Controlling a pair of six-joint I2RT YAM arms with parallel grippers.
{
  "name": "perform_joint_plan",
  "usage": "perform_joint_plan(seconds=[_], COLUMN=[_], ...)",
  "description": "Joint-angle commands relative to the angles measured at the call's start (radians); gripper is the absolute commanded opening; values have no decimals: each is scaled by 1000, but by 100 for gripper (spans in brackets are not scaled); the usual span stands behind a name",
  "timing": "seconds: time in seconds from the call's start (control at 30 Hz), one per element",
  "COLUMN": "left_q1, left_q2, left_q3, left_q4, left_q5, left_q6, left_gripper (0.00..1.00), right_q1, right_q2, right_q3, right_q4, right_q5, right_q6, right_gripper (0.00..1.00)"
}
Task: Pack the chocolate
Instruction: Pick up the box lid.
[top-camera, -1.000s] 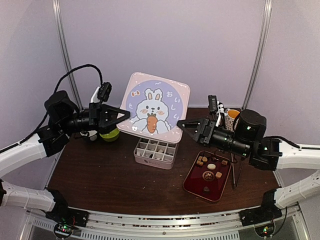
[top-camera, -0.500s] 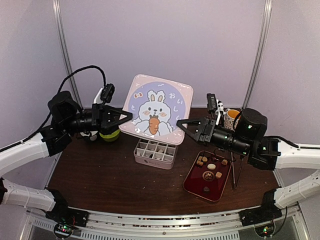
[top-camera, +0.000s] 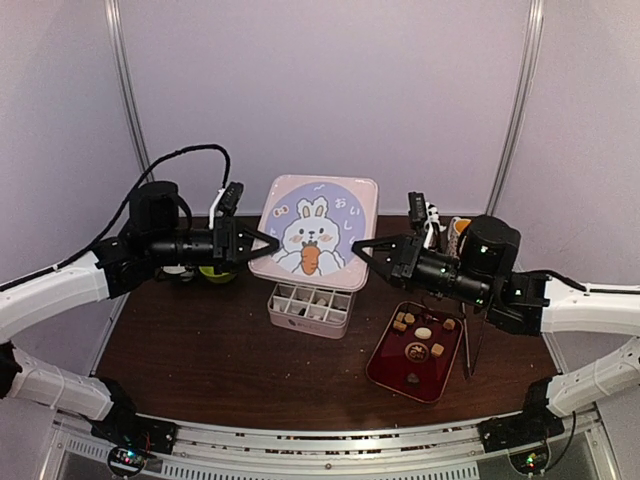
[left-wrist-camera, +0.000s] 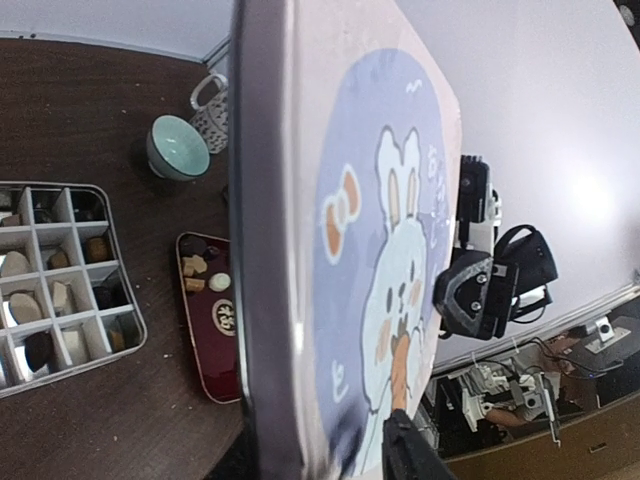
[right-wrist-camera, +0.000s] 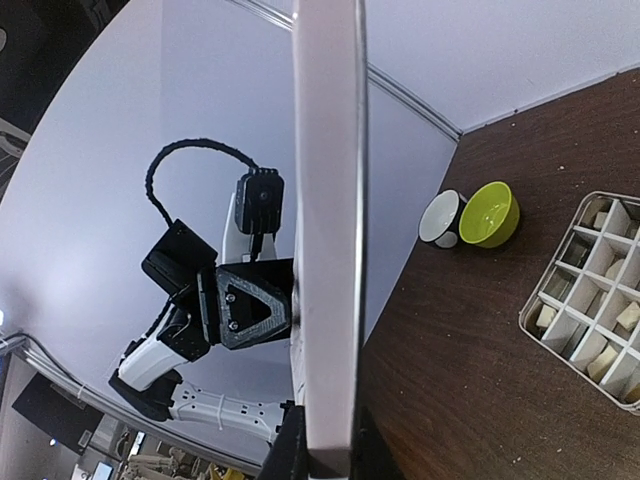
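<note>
My right gripper will next move down toward the compartmented box and let go of the lid, because the box is below my gripper and to its left in the top view.
A square pink lid with a rabbit picture hangs tilted above the compartmented box. My right gripper is shut on the lid's right edge; in the right wrist view the rim sits pinched between the fingers. My left gripper straddles the lid's left edge, its visible finger standing off the face, so it is open. Chocolate pieces lie in the box cells, and more chocolate sits on the dark red tray.
A green bowl and a white mug stand at the back left. A teal bowl and a patterned mug stand at the back right. A thin dark tool lies beside the tray.
The lid has moved lower and turned flatter toward the camera. My right gripper has shut on its right edge. My left arm reached further right and its jaws loosened on the left edge.
</note>
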Motion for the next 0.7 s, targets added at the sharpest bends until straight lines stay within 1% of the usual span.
perform_joint_plan(seconds=[0.0, 0.13, 0.23, 0.33, 0.43, 0.5, 0.67], left_q1=[-3, -3, 0, 12, 30, 44, 85], left_q2=[41, 114, 174, 220, 247, 272, 344], left_q3=[60, 116, 144, 148, 125, 117, 119], left_q4=[-114, -210, -229, -198, -138, -103, -87], left_q5=[-82, -156, -170, -139, -141, -131, -119], left_q6=[136, 233, 273, 296, 295, 296, 309], left_gripper=[36, 37, 40, 46, 51, 51, 51], right_q1=[-34, -59, -72, -84, -90, -90, -92], right_q2=[54, 120, 162, 195, 221, 241, 278], right_q3=[-25, -50, -76, -100, -106, -103, -93], right_q4=[23, 50, 110, 174, 206, 205, 183], right_q5=[15, 20, 25, 29, 38, 50, 92], right_q6=[60, 88, 117, 129, 126, 121, 111], right_gripper=[0, 0, 0, 0, 0, 0, 0])
